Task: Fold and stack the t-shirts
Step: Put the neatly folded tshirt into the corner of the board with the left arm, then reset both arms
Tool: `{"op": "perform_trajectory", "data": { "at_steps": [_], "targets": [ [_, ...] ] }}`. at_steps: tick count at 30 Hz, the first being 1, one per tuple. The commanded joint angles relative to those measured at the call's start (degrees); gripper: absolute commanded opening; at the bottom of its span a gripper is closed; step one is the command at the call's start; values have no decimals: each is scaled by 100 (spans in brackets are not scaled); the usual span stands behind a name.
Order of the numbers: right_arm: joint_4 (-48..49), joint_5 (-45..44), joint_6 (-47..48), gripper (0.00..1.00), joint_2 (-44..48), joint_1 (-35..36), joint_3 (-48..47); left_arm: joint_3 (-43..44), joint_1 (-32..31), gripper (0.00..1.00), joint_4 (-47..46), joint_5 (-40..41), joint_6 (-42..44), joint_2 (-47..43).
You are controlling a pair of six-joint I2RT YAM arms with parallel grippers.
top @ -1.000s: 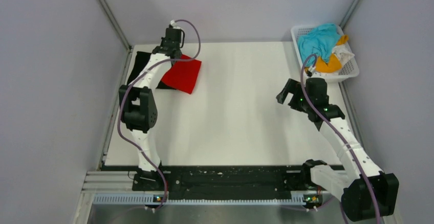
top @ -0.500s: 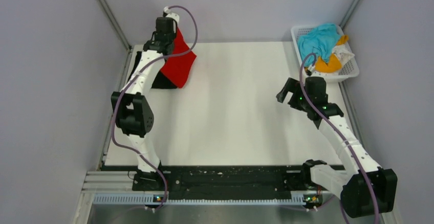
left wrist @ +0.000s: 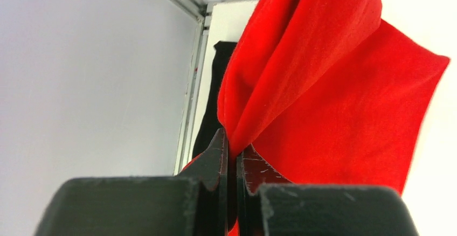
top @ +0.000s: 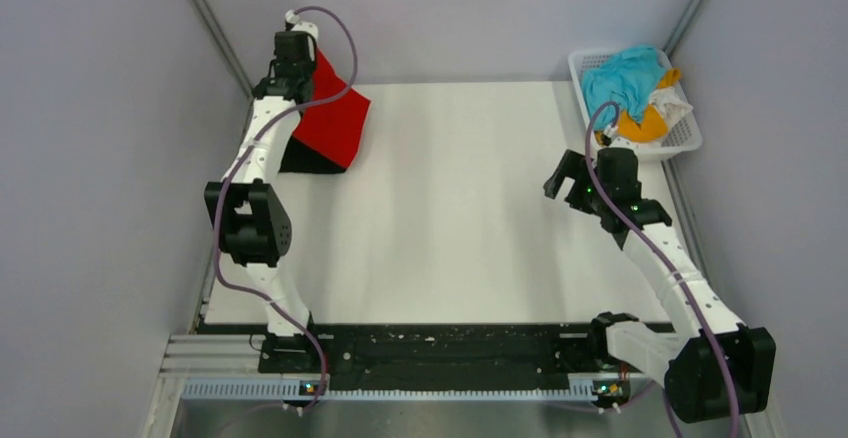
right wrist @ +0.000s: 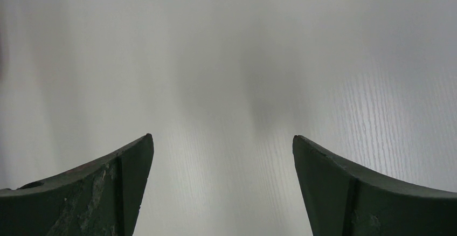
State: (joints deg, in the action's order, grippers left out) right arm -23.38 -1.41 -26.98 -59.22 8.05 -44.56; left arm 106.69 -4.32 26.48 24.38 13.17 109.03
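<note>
The raised red t-shirt hangs crooked; my left gripper should next lower its held fold onto the black t-shirt [top: 300, 161], then release the fold.
My left gripper [top: 296, 70] is at the far left corner, shut on a folded red t-shirt [top: 333, 118] and holding it raised. The shirt hangs down over a folded black t-shirt [top: 300, 161] lying by the table's left edge. In the left wrist view the jaws pinch a fold of the red t-shirt [left wrist: 334, 85], with the black t-shirt [left wrist: 213, 112] behind it and my left gripper [left wrist: 233, 147] closed on the cloth. My right gripper [top: 562, 180] is open and empty above bare table, as the right wrist view [right wrist: 222, 139] shows.
A white basket [top: 688, 138] at the far right corner holds a teal shirt [top: 620, 76], an orange one [top: 645, 123] and a white one. Grey walls close in the table on the left, back and right.
My left gripper has lifted the red t-shirt up and to the far left, over the black t-shirt. The right arm has barely moved.
</note>
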Motion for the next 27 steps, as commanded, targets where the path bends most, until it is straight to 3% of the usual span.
{"op": "perform_trajectory", "data": {
  "at_steps": [1, 7, 11, 12, 13, 14, 18, 27],
  "targets": [
    [34, -105, 81, 99, -118, -59, -470, 104, 386, 0, -210, -174, -168, 256],
    [-97, -149, 91, 99, -230, -59, -664, 273, 1025, 0, -323, -684, -310, 939],
    [-177, -136, 56, 99, -291, -60, -756, 1136, 1373, 19, -12, -243, -653, 1614],
    [-209, -144, 45, 99, -296, -59, -780, 1376, 1474, 40, 160, -141, -752, 1723],
    [-238, -146, 30, 99, -292, -59, -796, 1571, 1561, 76, 319, -83, -870, 1767],
    [-266, -160, 27, 99, -288, -62, -817, 1660, 1633, 96, 406, -97, -990, 1734],
    [-343, -261, -15, 99, -143, -63, -867, 1343, 1741, 99, 307, -573, -1556, 1110],
    [-351, -368, -255, 99, 308, -68, -623, -837, 1717, 99, -800, -3233, -3059, -814]
  ]
}}
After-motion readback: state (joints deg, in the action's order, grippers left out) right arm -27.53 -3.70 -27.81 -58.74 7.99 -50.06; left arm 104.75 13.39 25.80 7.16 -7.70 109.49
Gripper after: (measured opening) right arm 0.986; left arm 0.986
